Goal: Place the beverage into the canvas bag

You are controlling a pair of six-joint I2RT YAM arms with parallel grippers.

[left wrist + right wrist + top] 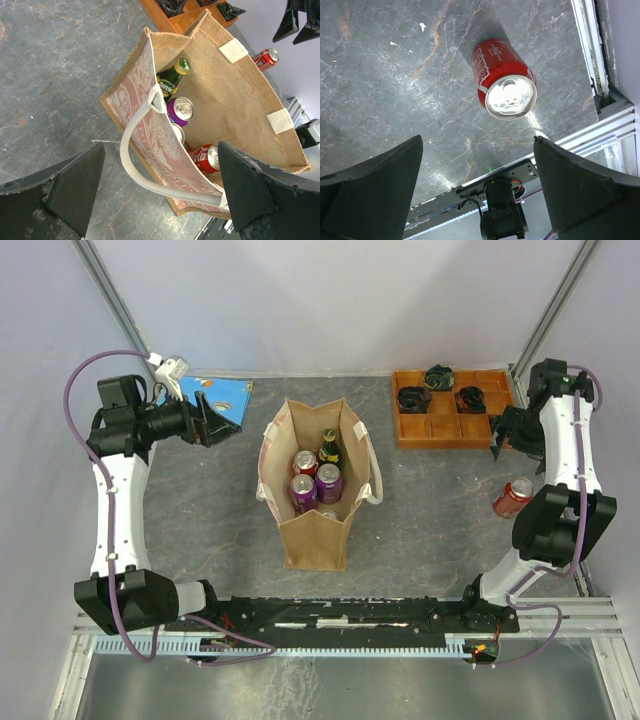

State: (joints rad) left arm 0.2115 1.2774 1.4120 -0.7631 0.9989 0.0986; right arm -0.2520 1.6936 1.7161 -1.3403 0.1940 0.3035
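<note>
I will move my right gripper down and back next, around the lone red can's upper part [517, 492] [505, 84], because the can is below and closer to the near bar.
The canvas bag [312, 538] stands open in the middle of the table, holding a red can [304, 462], two purple cans [328, 481] and a green bottle [328, 447]. A red beverage can [513, 497] stands alone on the table at the right. My right gripper [500, 435] hangs open above and just behind it; in the right wrist view that can [505, 80] sits beyond my open right gripper [478, 140]. My left gripper [228, 415] is open, left of the bag, holding nothing. In the left wrist view the bag [225, 95] and its rope handle [131, 150] fill the space ahead of the left gripper [161, 147].
An orange compartment tray [418, 428] with black coiled items sits at the back right. A blue flat item [225, 392] lies at the back left behind the left gripper. The aluminium rail [560, 612] runs along the near edge, close to the lone can.
</note>
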